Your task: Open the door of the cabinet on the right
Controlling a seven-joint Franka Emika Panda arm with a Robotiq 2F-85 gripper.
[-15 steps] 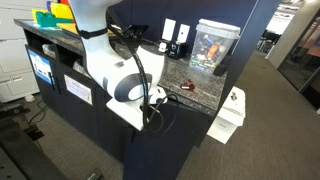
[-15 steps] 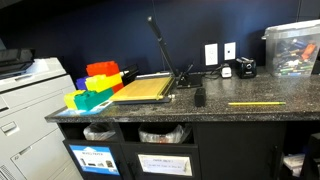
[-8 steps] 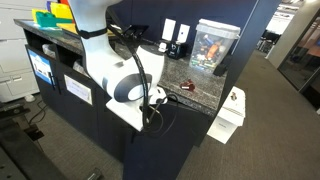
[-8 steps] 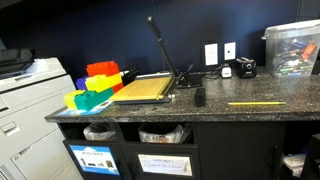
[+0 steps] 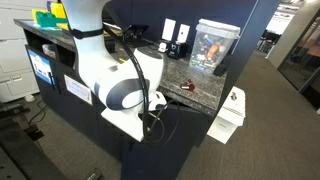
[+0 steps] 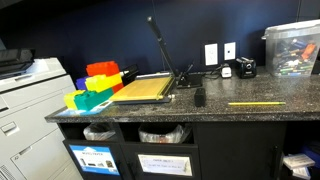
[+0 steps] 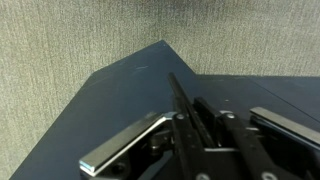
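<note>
The slim black bar handle (image 7: 179,98) runs between my gripper's fingers. My gripper will next swing away from the cabinet, turning with its navy door (image 7: 115,110), then release the handle.
The cabinet is a dark navy base unit under a speckled granite top (image 5: 196,90), seen in both exterior views (image 6: 240,150). In the wrist view its navy door (image 7: 115,110) fills the middle, with grey carpet beyond its corner. The slim black bar handle (image 7: 179,98) runs between my gripper's fingers (image 7: 190,135), which are shut on it. In an exterior view my white arm (image 5: 115,90) reaches down in front of the cabinet and hides the doors and the gripper. Only pale things on a shelf, and none of the arm (image 6: 300,165), show at the lower right of the other exterior view.
On the counter are a clear plastic box (image 5: 212,45), a paper cutter (image 6: 145,88), coloured toy blocks and a small black device (image 6: 199,96). Open shelves with white papers (image 6: 120,135) lie beside the cabinet. A printer (image 6: 25,95) stands at the end. A white box (image 5: 228,115) sits on the carpet.
My arm's elbow has moved only a little. The counter objects have not moved.
</note>
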